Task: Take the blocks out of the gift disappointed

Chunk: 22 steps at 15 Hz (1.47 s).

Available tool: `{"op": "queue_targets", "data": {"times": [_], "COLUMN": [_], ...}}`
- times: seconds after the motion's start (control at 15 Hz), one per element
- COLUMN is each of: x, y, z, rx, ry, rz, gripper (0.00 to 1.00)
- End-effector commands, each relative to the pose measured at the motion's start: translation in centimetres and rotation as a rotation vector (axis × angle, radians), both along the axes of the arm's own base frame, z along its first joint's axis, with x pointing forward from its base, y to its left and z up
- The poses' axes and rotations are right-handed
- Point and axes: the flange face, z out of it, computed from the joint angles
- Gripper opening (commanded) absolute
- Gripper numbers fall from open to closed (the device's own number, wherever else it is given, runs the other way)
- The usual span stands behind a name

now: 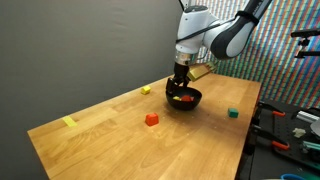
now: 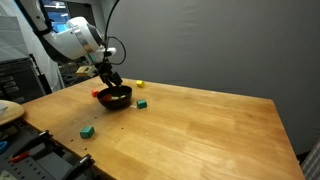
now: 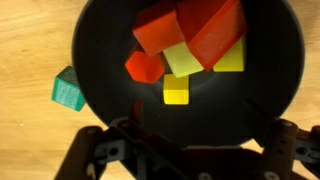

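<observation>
The small yellow block (image 1: pixel 178 98) in the bowl below comes between my lowering gripper's open fingers next, where the bare bowl bottom leaves them room.
The black bowl (image 3: pixel 100 120) fills the wrist view and holds a large red-orange block (image 3: pixel 205 30), a smaller red cube (image 3: pixel 143 66) and yellow cubes (image 3: pixel 176 90). A green cube (image 3: pixel 67 90) lies on the table just outside the bowl's rim. In both exterior views my gripper (image 1: pixel 181 86) (image 2: pixel 113 84) hangs right over the bowl (image 1: pixel 184 100) (image 2: pixel 116 98), its fingers down at the bowl. In the wrist view the gripper (image 3: pixel 190 145) is open and holds nothing.
On the wooden table lie a yellow cube (image 1: pixel 146 90), a red cube (image 1: pixel 151 119), a green cube (image 1: pixel 232 113) and a flat yellow tape strip (image 1: pixel 69 122). A green cube (image 2: pixel 141 103) sits beside the bowl, another (image 2: pixel 88 131) nearer the table edge.
</observation>
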Motion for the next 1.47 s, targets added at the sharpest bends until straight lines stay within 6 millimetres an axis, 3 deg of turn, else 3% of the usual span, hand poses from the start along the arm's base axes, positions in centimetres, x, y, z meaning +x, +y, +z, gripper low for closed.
{"op": "queue_targets", "data": {"times": [0.0, 0.07, 0.27, 0.4, 0.47, 0.6, 0.67, 0.8, 1.07, 1.2, 1.33, 1.4], "x": [3.0, 3.3, 4.2, 4.5, 4.7, 4.8, 4.8, 4.7, 4.6, 5.0, 6.4, 7.5], "y": [-0.6, -0.9, -1.6, -1.9, -2.0, -2.2, -2.2, -2.2, -2.0, -2.9, -4.3, -4.8], "z": [-2.9, -3.5, -4.8, -4.9, -4.7, -4.2, -3.7, -2.2, 4.1, 7.4, 10.1, 10.3], "rx": [-0.01, -0.013, -0.018, -0.019, -0.018, -0.017, -0.015, -0.007, 0.035, 0.023, -0.004, -0.051], "ry": [0.025, 0.035, 0.052, 0.051, 0.046, 0.039, 0.03, 0.007, -0.109, -0.174, -0.256, -0.287], "rz": [0.019, 0.018, 0.013, 0.012, 0.009, 0.003, 0.001, 0.006, 0.027, 0.013, -0.048, -0.072], "gripper": [0.8, 0.69, 0.49, 0.5, 0.42, 0.41, 0.25, 0.13, 0.17, 0.17, 0.17, 0.17]}}
